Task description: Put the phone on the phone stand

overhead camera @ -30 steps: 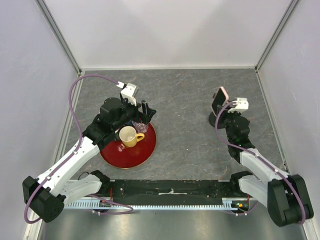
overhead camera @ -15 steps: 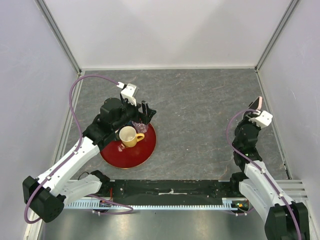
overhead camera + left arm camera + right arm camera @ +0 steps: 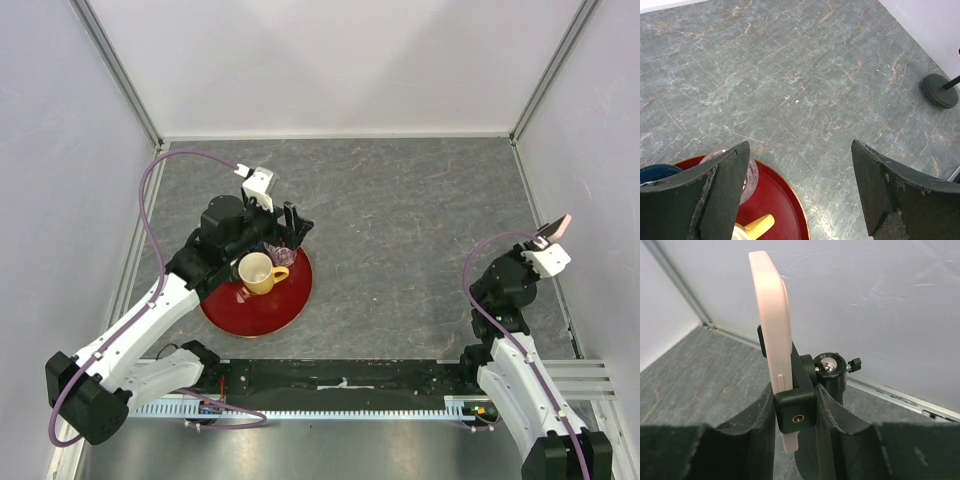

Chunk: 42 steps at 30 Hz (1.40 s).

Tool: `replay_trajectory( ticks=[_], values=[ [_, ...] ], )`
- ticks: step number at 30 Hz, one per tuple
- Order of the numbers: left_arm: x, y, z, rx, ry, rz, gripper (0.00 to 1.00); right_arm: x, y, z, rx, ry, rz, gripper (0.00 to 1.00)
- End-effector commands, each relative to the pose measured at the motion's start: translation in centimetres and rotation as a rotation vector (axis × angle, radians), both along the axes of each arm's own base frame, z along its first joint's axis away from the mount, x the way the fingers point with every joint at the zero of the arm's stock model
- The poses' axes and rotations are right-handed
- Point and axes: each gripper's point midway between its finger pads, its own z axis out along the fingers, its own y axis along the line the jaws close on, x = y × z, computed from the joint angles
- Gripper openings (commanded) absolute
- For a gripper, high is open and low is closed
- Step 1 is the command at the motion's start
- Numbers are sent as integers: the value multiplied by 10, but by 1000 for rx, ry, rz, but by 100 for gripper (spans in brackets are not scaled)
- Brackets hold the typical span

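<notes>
My right gripper draws the phone and phone stand back next, turning toward the wall beside it, then releases the phone, since the phone stand's clamp head (image 3: 796,407) already holds it.
The phone (image 3: 771,315), pink-rimmed and seen edge-on, stands upright in the black clamp head (image 3: 796,407) of the phone stand, beside its ball joint (image 3: 829,365). My right gripper (image 3: 795,395) is shut on the phone and clamp. In the top view the phone (image 3: 555,226) and right gripper (image 3: 546,242) are close to the right wall; the arm hides the stand there. The stand's round base (image 3: 939,90) shows in the left wrist view, its post leaning right. My left gripper (image 3: 292,222) is open and empty above the tray's far edge; it also shows in the left wrist view (image 3: 800,147).
A red round tray (image 3: 255,312) at left holds a yellow mug (image 3: 258,272) and a clear glass (image 3: 281,254). The tray rim (image 3: 790,210), the glass (image 3: 751,172) and a blue object (image 3: 652,172) show below my left fingers. Walls enclose the table on three sides.
My right gripper has swung from the middle right of the table out to the right wall, carrying the phone and the stand's head with it. The left arm has not moved.
</notes>
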Motion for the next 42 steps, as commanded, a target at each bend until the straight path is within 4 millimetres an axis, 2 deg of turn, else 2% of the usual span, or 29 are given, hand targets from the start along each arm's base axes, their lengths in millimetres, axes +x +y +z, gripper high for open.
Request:
replay_trajectory(
  ticks=[1,8,16,28,34,39,42],
  values=[
    [0,-8,8,-57,-2,-27,88,-24,-16,35,49,-197,-165,0],
    [-3,-15,5,-80,19,-59,88,-53,-24,31,51,-219,-238,0],
    [-5,-18,4,-92,32,-70,88,-88,-34,20,89,-226,-401,0],
    [-6,-17,6,-100,27,-70,88,-90,-35,11,86,-148,-440,1],
    [-7,-17,7,-100,27,-71,88,-85,-33,11,87,-134,-420,22],
    [-7,-16,8,-99,22,-69,88,-80,-32,13,93,-140,-392,36],
    [-6,-14,9,-94,16,-57,87,-76,-31,12,93,-128,-373,49]
  ],
)
